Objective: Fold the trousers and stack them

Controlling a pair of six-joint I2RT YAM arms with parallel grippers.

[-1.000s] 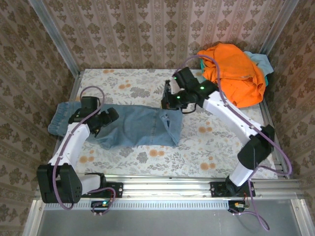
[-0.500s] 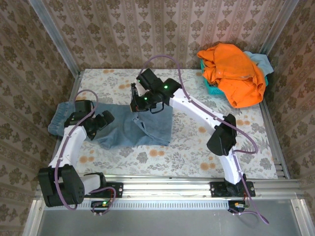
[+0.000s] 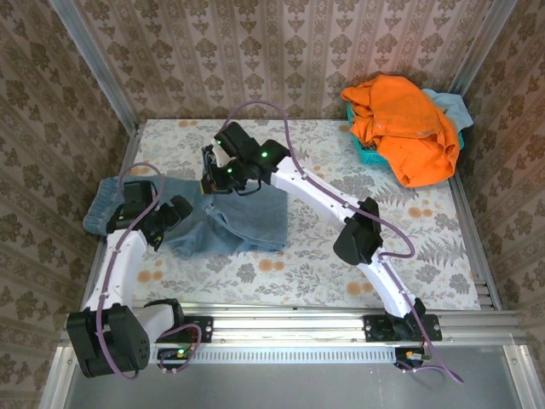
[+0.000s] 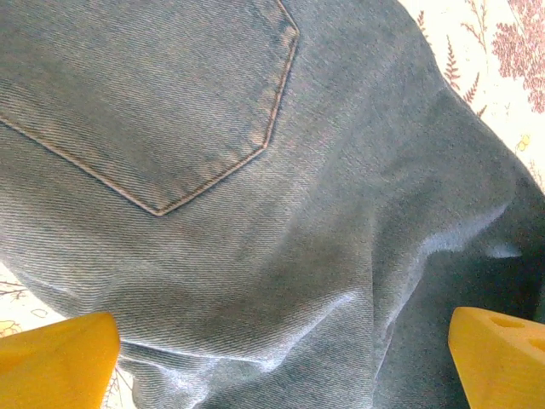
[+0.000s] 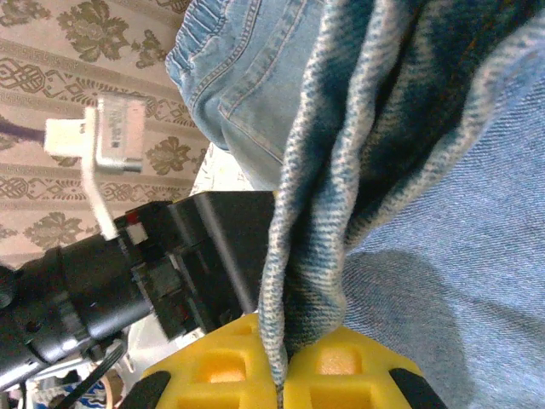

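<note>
My right gripper carries the still lifted hem to the seat of the trousers next, lowers it and releases, since the seat lies below, toward the waist end.
The light-blue denim trousers [image 3: 243,223] lie on the left half of the table, their waist end [image 3: 104,204] at the far left. My right gripper [image 3: 209,184] is shut on the hem edge of a leg and holds that end lifted and doubled back over the rest. In the right wrist view the yellow pads [image 5: 334,368] pinch the denim edge [image 5: 294,281], with the waistband [image 5: 223,34] beyond. My left gripper [image 3: 169,218] rests low over the seat of the trousers, open. Its yellow fingertips [image 4: 58,356] stand wide apart over a back pocket [image 4: 170,102].
A bright orange garment [image 3: 410,126] is heaped over a turquoise basket [image 3: 371,153] at the back right, with a pale turquoise cloth [image 3: 451,106] behind it. The floral tablecloth [image 3: 358,256] lies bare on the right half. Patterned walls close in the sides.
My right gripper has swept left across the table with the leg end, folding the trousers shorter. The left arm has shifted slightly left on the waist part.
</note>
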